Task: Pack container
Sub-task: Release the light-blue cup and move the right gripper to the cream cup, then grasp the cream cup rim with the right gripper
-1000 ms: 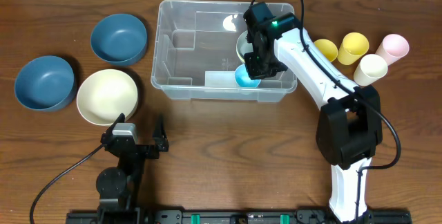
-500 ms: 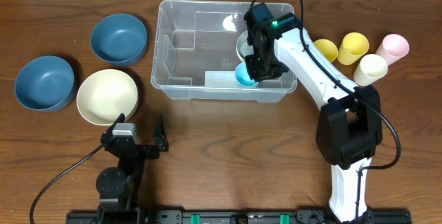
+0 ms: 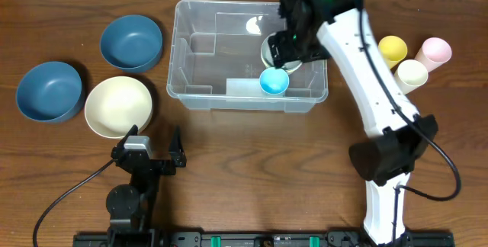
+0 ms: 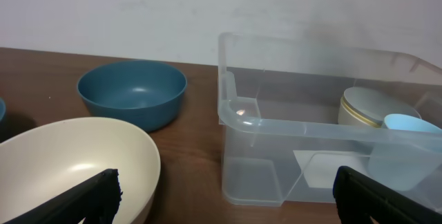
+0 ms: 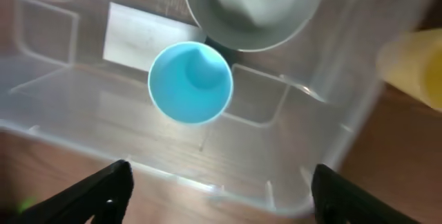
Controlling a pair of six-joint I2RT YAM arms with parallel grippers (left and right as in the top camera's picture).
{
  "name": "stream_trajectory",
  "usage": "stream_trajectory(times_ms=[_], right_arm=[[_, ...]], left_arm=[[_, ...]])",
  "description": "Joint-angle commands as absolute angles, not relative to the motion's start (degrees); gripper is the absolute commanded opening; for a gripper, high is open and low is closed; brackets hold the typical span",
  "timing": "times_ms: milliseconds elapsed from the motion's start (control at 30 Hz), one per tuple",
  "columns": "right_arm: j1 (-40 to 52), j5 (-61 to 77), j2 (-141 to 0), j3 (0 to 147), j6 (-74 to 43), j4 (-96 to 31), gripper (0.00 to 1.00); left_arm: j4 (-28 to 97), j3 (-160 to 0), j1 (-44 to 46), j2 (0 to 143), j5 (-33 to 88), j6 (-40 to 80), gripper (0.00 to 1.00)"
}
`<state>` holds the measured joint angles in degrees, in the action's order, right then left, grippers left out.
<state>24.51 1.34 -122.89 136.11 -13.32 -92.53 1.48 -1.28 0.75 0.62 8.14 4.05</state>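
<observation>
The cream cup still stands outside, so next my right gripper moves away from the container, past the yellow cup, then lowers to the cream cup's rim (image 3: pixel 412 73).
The container (image 3: pixel 217 52) is a large clear bin at the back middle of the table. Inside it, at the right end, a light blue cup (image 3: pixel 274 81) stands upright next to a pale bowl (image 3: pixel 273 51). My right gripper (image 3: pixel 290 46) hangs open above them and holds nothing. In the right wrist view the blue cup (image 5: pixel 190 82) and the pale bowl (image 5: pixel 253 10) lie well below my right gripper (image 5: pixel 221 203), inside the container's wall (image 5: pixel 324 148). My left gripper (image 3: pixel 149 153) rests open near the front edge, facing the container (image 4: pixel 276 117).
Left of the bin sit two blue bowls (image 3: pixel 131 42) (image 3: pixel 49 91) and a cream bowl (image 3: pixel 118 107). Right of it stand two yellow cups (image 3: pixel 393 48), a pink cup (image 3: pixel 435 49) and a cream cup (image 3: pixel 412 73). The right arm partly covers the bin's right end.
My right gripper has opened, let go of the blue cup and risen out of the container. The cup stays upright inside. The left arm has not moved.
</observation>
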Motion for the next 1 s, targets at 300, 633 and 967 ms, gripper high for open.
stream_trajectory(times_ms=[300,633,967], right_arm=[[2.6,-0.2,-122.5,143.0,-20.1,-97.3,0.91],[-13.8,-0.2,-122.5,130.2,-23.4,-93.6,0.86],[-18.9,0.3,-122.5,115.4,-23.6,-81.3,0.78]], left_arm=[[3.4,-0.2,0.4,0.3,8.5,3.3,0.98],[3.4,-0.2,0.4,0.3,8.5,3.3,0.98],[3.4,-0.2,0.4,0.3,8.5,3.3,0.98]])
